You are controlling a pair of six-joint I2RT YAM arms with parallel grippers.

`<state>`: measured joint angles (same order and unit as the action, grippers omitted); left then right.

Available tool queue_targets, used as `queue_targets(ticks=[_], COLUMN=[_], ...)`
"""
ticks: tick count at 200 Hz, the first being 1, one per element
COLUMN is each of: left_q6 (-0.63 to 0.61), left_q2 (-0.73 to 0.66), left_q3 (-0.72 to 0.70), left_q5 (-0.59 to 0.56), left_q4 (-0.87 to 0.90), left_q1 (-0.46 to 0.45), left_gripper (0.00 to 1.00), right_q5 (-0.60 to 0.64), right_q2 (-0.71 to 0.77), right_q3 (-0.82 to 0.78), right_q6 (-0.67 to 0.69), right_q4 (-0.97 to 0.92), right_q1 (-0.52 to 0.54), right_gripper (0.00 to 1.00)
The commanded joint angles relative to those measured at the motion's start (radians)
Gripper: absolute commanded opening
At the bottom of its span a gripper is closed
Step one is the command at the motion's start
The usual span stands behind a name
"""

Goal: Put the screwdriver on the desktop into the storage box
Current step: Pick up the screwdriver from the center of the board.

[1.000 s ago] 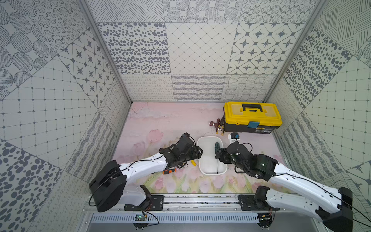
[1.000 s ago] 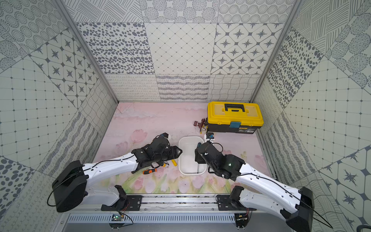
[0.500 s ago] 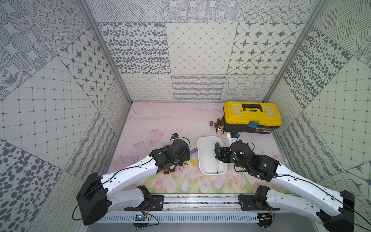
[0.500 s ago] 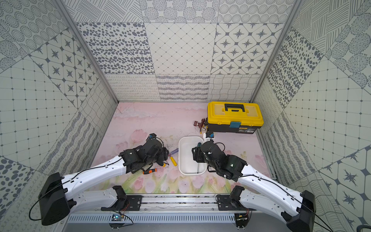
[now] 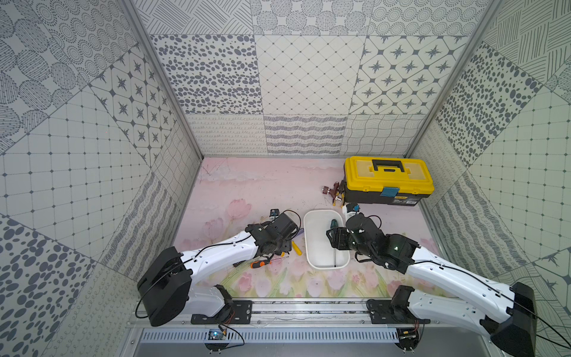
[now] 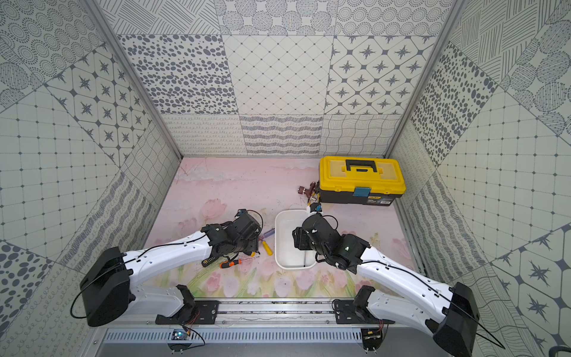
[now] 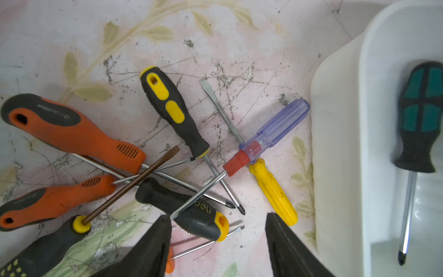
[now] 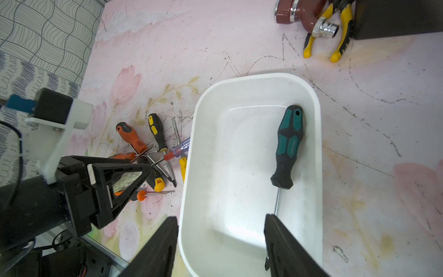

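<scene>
The left gripper moves outward and down next onto the red-banded end (image 6: 262, 238) (image 7: 251, 149) of the clear purple screwdriver's handle, as the screwdriver lies across the pile's top.
Several screwdrivers lie crossed in a pile on the desktop (image 5: 247, 191): an orange one (image 7: 72, 129), a black-and-yellow one (image 7: 172, 112), a clear purple one (image 7: 275, 129) and a small yellow one (image 7: 273, 191). My left gripper (image 7: 218, 217) hangs open just over the pile, holding nothing. To the pile's right stands the white storage box (image 8: 191, 134) (image 5: 312, 235). A teal-and-black screwdriver (image 8: 288, 141) lies loose inside it along its right wall. Above the box's near end my right gripper (image 8: 221, 218) is open and empty.
A yellow-lidded black toolbox (image 5: 387, 176) stands at the back right. Yellow-handled pliers (image 8: 335, 36) and a brown fitting (image 8: 302, 12) lie beside its left end. Patterned walls close in three sides, and the arms' rail (image 5: 309, 306) runs along the front.
My left gripper has drawn back a little from the box's left rim and now sits over the pile. The right gripper has barely moved above the box.
</scene>
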<state>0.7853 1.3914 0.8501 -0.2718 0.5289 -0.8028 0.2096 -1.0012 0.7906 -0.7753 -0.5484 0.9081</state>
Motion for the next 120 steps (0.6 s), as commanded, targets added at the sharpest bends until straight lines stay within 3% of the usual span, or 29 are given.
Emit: queue_targets(ticks=[1,35,120], left_q6=[-0.060,-0.064,-0.059], left_q2=[0.105,0.166,0.319], left_q3=[0.047,0.074,0.152], left_q5=[0.044,-0.046,-0.019], left_q4=[-0.062,-0.074,-0.145], left_q1=[0.000,0.002,0.017], left_gripper=[0.64,0.63,0.55], right_q5=[-0.013,-0.030,-0.056], right_q2=[0.017,0.001,-0.002], right_q3=[-0.006,-0.001,0.002], right_q6=[-0.009,-0.018,-0.026], right_q4=[0.048,0.057,0.056], right_q1=[-0.002,-0.003,-0.001], right_gripper=[0.61,0.56,0.50])
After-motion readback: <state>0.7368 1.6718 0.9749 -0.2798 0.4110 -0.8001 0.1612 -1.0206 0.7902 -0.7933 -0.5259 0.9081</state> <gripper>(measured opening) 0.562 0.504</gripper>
